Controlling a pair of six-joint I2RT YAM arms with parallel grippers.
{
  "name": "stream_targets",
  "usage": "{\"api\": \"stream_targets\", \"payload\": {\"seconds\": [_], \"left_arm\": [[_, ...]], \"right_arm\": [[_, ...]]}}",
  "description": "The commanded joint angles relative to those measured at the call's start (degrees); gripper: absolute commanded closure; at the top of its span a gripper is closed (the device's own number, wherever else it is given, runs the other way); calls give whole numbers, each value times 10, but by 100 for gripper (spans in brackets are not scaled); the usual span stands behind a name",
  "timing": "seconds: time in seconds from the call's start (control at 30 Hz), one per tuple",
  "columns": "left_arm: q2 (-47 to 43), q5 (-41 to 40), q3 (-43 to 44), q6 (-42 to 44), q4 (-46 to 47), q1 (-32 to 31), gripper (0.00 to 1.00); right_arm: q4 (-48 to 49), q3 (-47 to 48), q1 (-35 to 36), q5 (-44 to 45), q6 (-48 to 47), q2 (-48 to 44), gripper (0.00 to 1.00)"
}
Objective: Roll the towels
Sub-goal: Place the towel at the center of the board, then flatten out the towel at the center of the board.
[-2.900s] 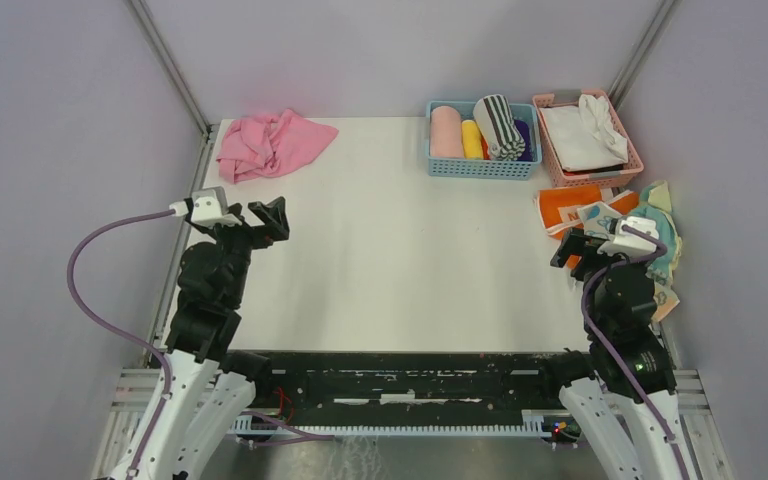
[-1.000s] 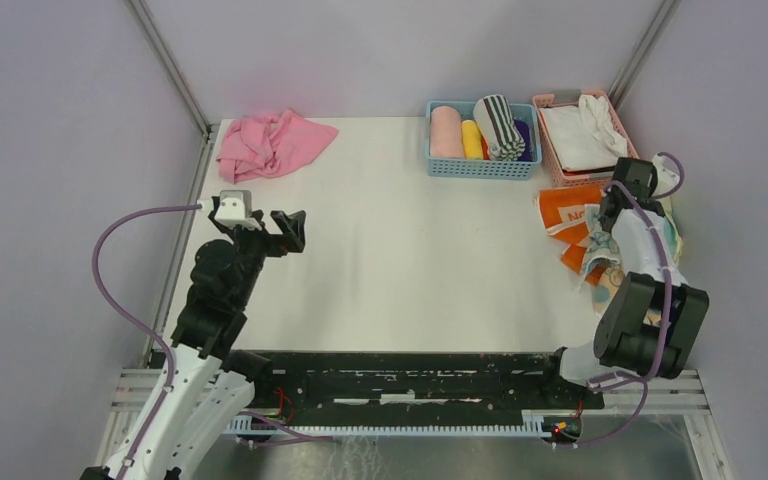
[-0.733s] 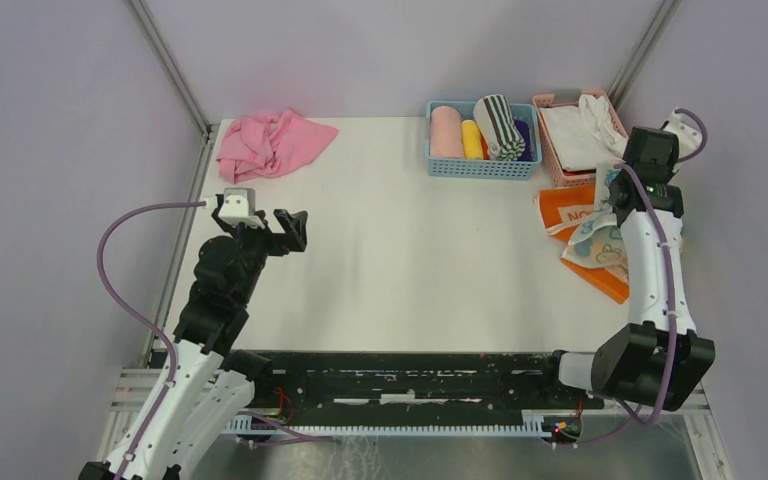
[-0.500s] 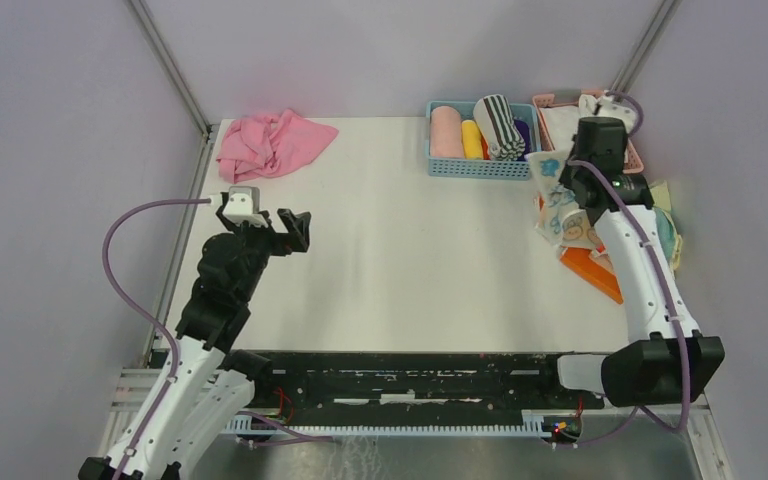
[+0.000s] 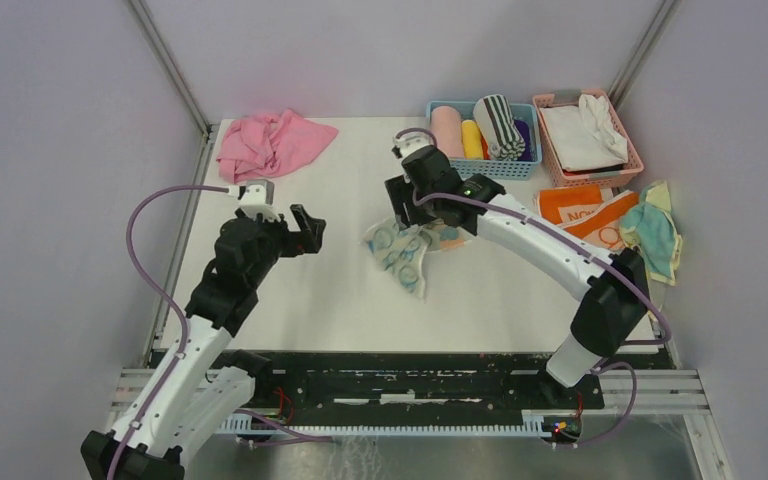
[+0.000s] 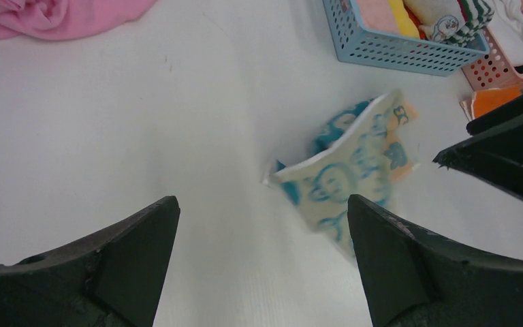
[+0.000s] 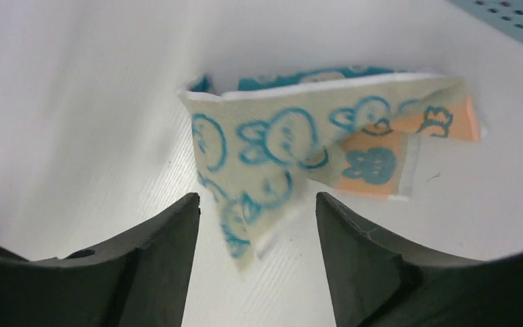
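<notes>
The left gripper moves down, back and to the right in the top view onto the towel's near corner (image 5: 419,294) next. That corner lies clear of the folds.
The pale towel with teal bunny prints (image 5: 405,255) lies crumpled near the table's middle. It also shows in the left wrist view (image 6: 344,180) and in the right wrist view (image 7: 272,153), where its lower corner is blurred. My right gripper (image 5: 401,208) is open just above and behind it, holding nothing (image 7: 255,204). My left gripper (image 5: 310,230) is open and empty, to the towel's left (image 6: 262,201). The orange towel with white lettering (image 5: 580,210) and a teal-and-yellow towel (image 5: 655,235) lie at the table's right edge.
A crumpled pink cloth (image 5: 270,143) lies at the back left. A blue basket (image 5: 480,168) with several rolled towels and a pink basket (image 5: 558,172) with white cloth stand at the back right. My right arm stretches across the table's right half.
My right gripper picked the bunny towel from the pile at the right edge, swung it left to the table's middle and let it go. My left gripper moved a little right.
</notes>
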Motion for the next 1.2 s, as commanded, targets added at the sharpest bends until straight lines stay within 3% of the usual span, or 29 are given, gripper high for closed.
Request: {"api": "stream_targets", "payload": {"seconds": [0.0,0.1,0.2,0.37,0.5,0.7,0.93,1.17], "left_arm": [[44,20,25,-70,-25,0,1],[97,48,36,-84,-40,0,3],[154,66,42,-108,-46,0,5],[244,117,40,-155,-25,-10,11],[290,113,32,-189,16,-62,12],[329,25,40,-209,15,-177,12],[374,-117,81,-201,-50,-309,16],[439,-182,118,-192,-66,-376,16]], "right_arm": [[2,27,8,-17,-29,7,25],[-12,-1,-3,23,-59,-4,17],[0,-47,-41,6,-82,-20,15],[24,-89,-106,-42,-85,1,23],[47,-91,-127,-73,-69,58,29],[57,-86,-146,-66,-40,126,43],[71,-101,-155,-26,-14,160,50],[76,-94,-165,-51,-6,202,56]]}}
